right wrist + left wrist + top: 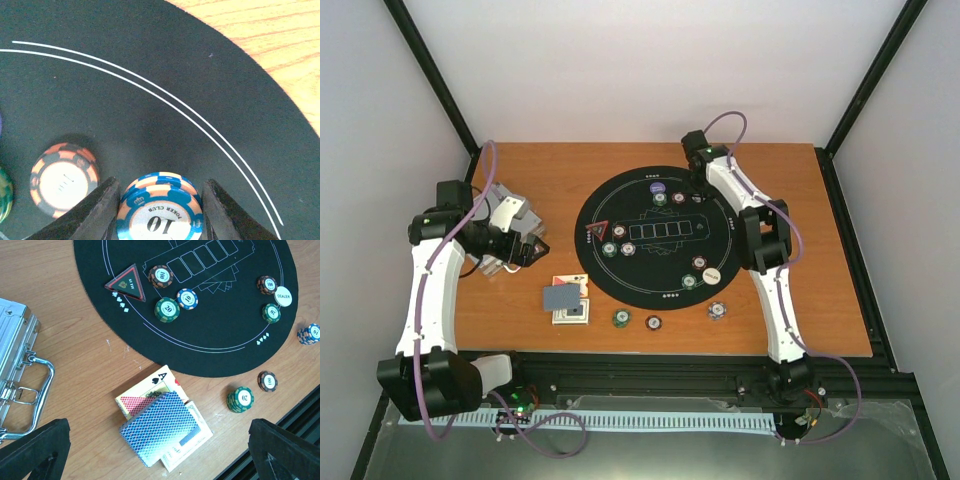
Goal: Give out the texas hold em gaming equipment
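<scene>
My right gripper will next lower the blue-white stack onto the mat beside the brown chip, then open to release it.
A blue-backed deck of playing cards (160,427) lies on an ace-of-spades card box (145,392) on the wood, left of the mat in the top view (563,297). My left gripper (160,460) hovers open above the deck, nothing between its fingers. My right gripper (160,186) sits low on the mat's far right part (700,190), shut on a small stack of blue-white "10" chips (160,212). A brown chip (62,179) lies just left of it. The white dealer button (283,296) rests on the mat with several other chips, such as a green "20" (167,309).
The round black mat (650,268) fills the table's middle, with a triangular marker (127,284) on it. A silver case (15,365) stands at the left. Off the mat near the front lie green (240,399), brown (267,381) and blue (309,333) chips.
</scene>
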You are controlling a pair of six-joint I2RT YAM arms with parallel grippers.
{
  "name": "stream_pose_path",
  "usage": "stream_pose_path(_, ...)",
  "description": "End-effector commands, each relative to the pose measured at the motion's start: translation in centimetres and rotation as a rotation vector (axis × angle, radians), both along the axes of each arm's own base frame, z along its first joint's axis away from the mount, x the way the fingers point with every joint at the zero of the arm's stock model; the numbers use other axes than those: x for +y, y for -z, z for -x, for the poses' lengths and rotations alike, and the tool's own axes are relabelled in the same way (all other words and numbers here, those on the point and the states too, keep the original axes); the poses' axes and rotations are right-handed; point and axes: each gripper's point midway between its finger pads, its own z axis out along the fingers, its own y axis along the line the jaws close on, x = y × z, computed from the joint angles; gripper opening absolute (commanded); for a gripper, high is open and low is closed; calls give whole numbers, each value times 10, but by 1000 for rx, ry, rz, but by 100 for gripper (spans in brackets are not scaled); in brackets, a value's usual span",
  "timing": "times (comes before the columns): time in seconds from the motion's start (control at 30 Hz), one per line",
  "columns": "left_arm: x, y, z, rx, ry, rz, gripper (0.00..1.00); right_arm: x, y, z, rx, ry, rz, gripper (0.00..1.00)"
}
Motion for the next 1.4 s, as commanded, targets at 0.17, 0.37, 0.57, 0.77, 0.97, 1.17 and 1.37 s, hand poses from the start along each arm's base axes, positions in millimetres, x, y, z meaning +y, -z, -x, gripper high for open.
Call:
stream_pose_path(0.17, 2, -9, -10, -36, 8, -5, 100, -1, 26, -19, 16, 33, -50, 18)
stream_pose_path(0.37, 2, -7, -11, -32, 9, 1, 100, -4, 37, -23, 28, 53, -83, 23)
stream_pose_path(0.57, 3, -4, -12, -34, 12, -8, 100, -3, 34, -24, 27, 43, -90, 43)
stream_pose_path(0.77, 3, -4, -11, -32, 11, -4, 100, -5, 2, -27, -19, 37, -91, 54)
stream_pose_path(0.97, 1, -4, -9, -29, 3, 7, 100, -13, -45, -13, -54, 36, -72, 56)
stream_pose_path(1.17, 1, -3, -8, -26, 1, 10, 100, -19, -69, 53, -47, 21, -65, 61)
stream_pose_path(1.37, -1, -6, -4, -39, 7, 13, 100, -16, -61, 183, -32, -18, 6, 74)
